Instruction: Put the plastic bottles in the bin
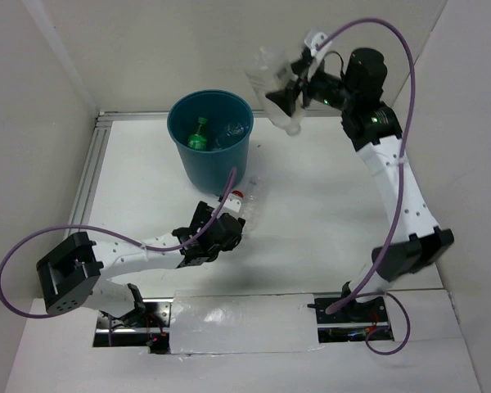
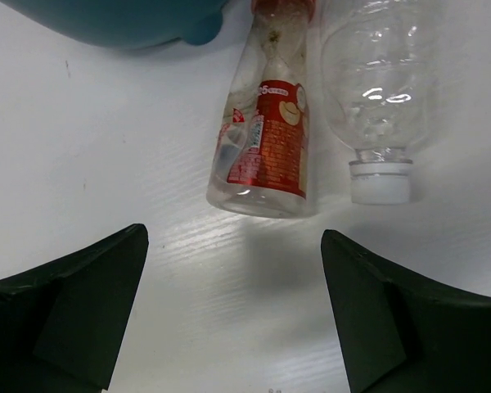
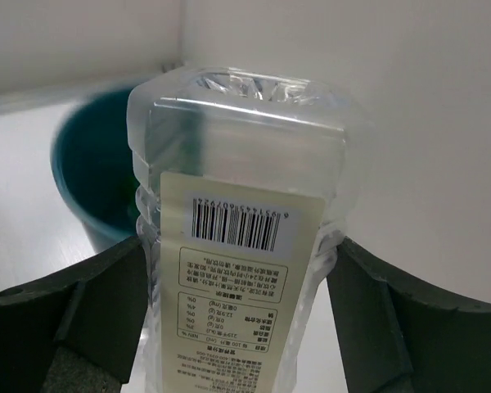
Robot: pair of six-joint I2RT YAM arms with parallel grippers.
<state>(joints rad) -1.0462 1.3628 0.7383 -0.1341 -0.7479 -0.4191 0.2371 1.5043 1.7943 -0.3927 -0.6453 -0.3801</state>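
I need to reach outward and down with my left gripper and close around the bottle's red label (image 2: 268,155), since the red-labelled bottle's base there faces its open fingers.
The teal-blue bin (image 1: 217,164) stands at the back of the table with a green bottle (image 1: 198,135) and a clear bottle (image 1: 233,129) inside. My right gripper (image 1: 292,88) is shut on a clear square bottle (image 1: 268,75) with a cream barcode label (image 3: 237,246), held in the air to the right of the bin's rim (image 3: 86,188). My left gripper (image 1: 229,217) is open and empty, low over the table. Just ahead of it lie a red-labelled bottle (image 2: 266,139) and a clear bottle with a white cap (image 2: 378,90), side by side near the bin's base (image 2: 123,20).
White walls enclose the table on the left, back and right. A metal rail (image 1: 90,176) runs along the left edge. Purple cables loop over both arms. The two lying bottles show in the top view (image 1: 247,199) just in front of the bin.
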